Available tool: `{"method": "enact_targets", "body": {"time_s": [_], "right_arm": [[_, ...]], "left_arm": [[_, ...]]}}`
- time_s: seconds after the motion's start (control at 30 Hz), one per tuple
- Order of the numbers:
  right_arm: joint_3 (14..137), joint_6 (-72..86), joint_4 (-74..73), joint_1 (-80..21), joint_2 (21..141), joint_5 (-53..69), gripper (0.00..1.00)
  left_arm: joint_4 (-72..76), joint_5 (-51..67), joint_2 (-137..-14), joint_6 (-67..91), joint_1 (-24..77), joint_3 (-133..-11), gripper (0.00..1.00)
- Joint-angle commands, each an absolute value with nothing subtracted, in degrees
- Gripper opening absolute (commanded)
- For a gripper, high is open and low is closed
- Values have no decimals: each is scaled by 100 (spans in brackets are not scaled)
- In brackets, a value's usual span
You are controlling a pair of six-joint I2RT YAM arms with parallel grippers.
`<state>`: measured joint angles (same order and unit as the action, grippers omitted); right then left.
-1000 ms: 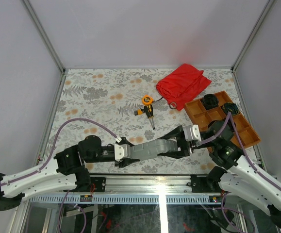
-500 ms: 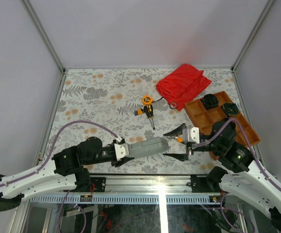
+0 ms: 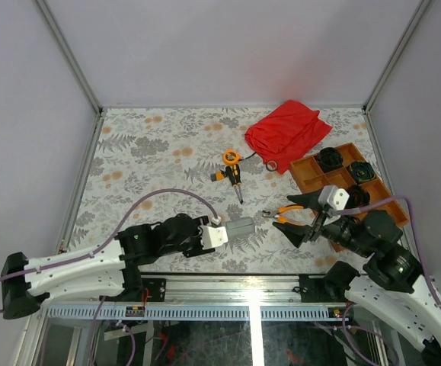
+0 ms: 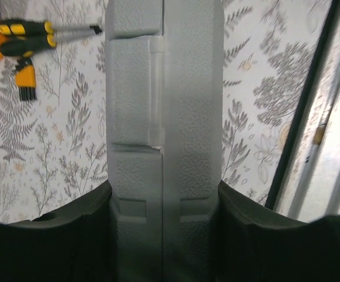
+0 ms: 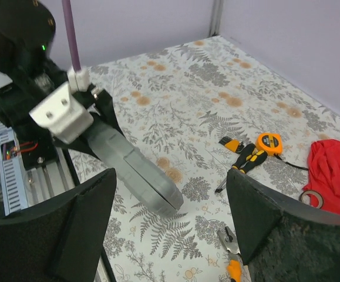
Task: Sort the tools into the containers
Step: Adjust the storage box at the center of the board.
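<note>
I will bring my left gripper down next and release the grey case on the bare tabletop below, because my gripper still holds the case tilted above the table.
My left gripper is shut on one end of the closed grey case and holds it tilted above the table. In the left wrist view the case fills the gap between my fingers. My right gripper is open and empty, just right of the orange-handled pliers lying on the table. The right wrist view shows the case and the pliers between my open fingers. The tape measure, screwdrivers and a tiny orange-black piece lie mid-table.
A red cloth lies at the back right. An orange-brown divided tray with black round parts stands at the right edge, behind my right arm. The table's metal front rail runs just below both grippers.
My right gripper let go of the case's far end, opened and drew back right. My left arm tipped the case's free end down. The pliers now show on the table.
</note>
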<state>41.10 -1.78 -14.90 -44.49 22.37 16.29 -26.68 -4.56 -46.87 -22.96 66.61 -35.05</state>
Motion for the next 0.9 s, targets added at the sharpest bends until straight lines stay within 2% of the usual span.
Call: {"method": "enact_targets", "body": {"time_s": [0.0, 0.17, 0.33, 0.43, 0.57, 0.77, 0.87], "right_arm": [[4023, 284, -1281, -4436, 1894, 1090, 82], [3881, 170, -1361, -4436, 1797, 1107, 82], [3729, 139, -1359, -4436, 1777, 1213, 82], [3684, 113, -1358, -4432, 1760, 1273, 82], [3665, 88, -1363, -4438, 1732, 1276, 83], [3683, 70, -1420, -4438, 1762, 1313, 83], [3676, 58, -1425, -4438, 1767, 1344, 83]], "left_arm": [[-2250, -1014, -5064, -2620, 6662, -3622, 8], [-1801, -1554, -5400, -2776, 6662, -3433, 12], [-1525, -1891, -5490, -2901, 6654, -3182, 30], [-1408, -1755, -5414, -2903, 6660, -3033, 40], [-1406, -1485, -5300, -2927, 6659, -2873, 48], [-1444, -1249, -5203, -2801, 6662, -2831, 73], [-1505, -1116, -5218, -2754, 6657, -2847, 80]]}}
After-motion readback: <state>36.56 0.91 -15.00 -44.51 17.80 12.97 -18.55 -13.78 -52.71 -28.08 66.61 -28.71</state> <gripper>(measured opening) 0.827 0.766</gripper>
